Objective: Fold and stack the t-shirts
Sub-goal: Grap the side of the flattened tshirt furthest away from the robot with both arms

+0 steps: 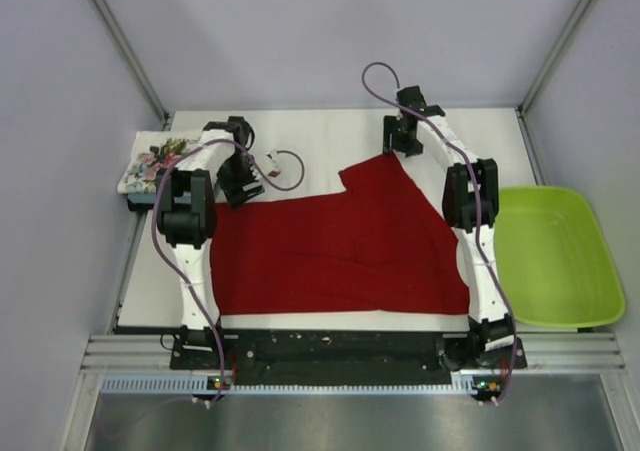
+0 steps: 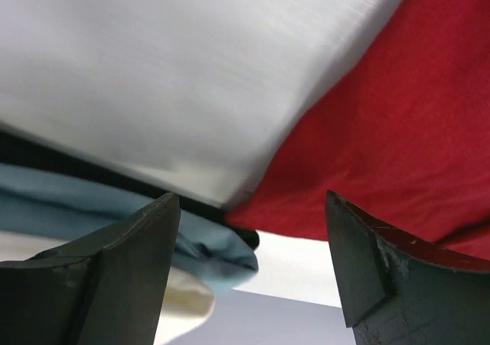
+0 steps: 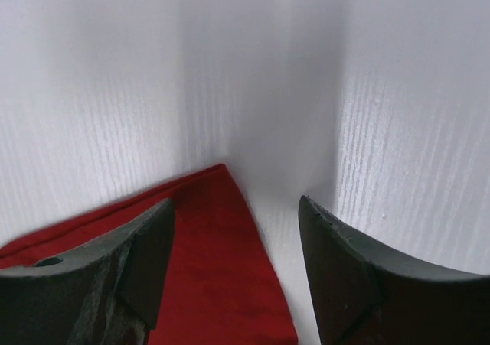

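My left gripper is open and the red corner shows between its fingers, so it needs to move down and slightly toward the stack, and close on the shirt's far edge.
A deep red t-shirt lies spread on the white table, with one flap reaching to the back. My left gripper hangs open over the shirt's back left corner, nothing between its fingers. The left wrist view shows the red cloth beside the edge of a stack: a dark shirt and a light blue shirt. On top of that stack lies the floral shirt. My right gripper is open just above the red flap's tip, not holding it.
A lime-green tray stands on the table's right end. A purple cable loop hangs in the air to the right of the left gripper. Grey walls close in the back and sides.
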{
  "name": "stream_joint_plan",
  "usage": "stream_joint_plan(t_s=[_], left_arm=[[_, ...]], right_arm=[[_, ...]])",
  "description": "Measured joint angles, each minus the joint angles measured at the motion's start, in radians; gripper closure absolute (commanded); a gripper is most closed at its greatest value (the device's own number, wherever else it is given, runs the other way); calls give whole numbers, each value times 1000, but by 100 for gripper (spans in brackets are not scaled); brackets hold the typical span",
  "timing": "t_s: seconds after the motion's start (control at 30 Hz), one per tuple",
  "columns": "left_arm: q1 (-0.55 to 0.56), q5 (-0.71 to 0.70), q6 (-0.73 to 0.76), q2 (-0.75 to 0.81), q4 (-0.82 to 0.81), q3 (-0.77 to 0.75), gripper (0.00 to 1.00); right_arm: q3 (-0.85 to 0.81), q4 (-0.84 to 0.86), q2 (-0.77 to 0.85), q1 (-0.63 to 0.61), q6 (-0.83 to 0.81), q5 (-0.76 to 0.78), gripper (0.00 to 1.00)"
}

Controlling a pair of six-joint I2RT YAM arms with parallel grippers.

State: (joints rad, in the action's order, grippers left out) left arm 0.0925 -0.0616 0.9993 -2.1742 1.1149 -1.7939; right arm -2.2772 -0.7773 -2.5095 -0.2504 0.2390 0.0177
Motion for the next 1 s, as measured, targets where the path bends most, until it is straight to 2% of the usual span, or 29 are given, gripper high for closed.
stream_joint_plan(t_s=[0.13,0.23,0.3,0.33,0.43,0.47,0.5,0.53,0.77,1.0], left_arm=[[-9,1,18,-51,5,-18,22],[-23,5,27,-71,15,-20,28],[-35,10,29,-79,26,-24,34],[-41,16,32,-80,31,-28,36],[-48,23,31,-86,50,-35,60],[-49,21,26,-89,55,-38,75],[-49,23,22,-90,61,-39,96],[-50,31,19,-91,71,-40,100],[-50,101,16,-55,87,-6,100],[-50,144,16,162,52,149,100]], right_arm=[[-3,15,-8,-4,34,-18,41],[-18,30,-20,-10,43,-31,56],[-23,43,-26,-17,47,-47,71],[-23,46,-28,-20,49,-56,74],[-23,54,-32,-24,55,-90,100],[-23,54,-33,-24,60,-105,100],[-21,53,-33,-24,66,-122,100],[-19,52,-33,-23,71,-136,100],[133,77,61,-24,56,-201,100],[489,137,412,-24,32,-256,100]])
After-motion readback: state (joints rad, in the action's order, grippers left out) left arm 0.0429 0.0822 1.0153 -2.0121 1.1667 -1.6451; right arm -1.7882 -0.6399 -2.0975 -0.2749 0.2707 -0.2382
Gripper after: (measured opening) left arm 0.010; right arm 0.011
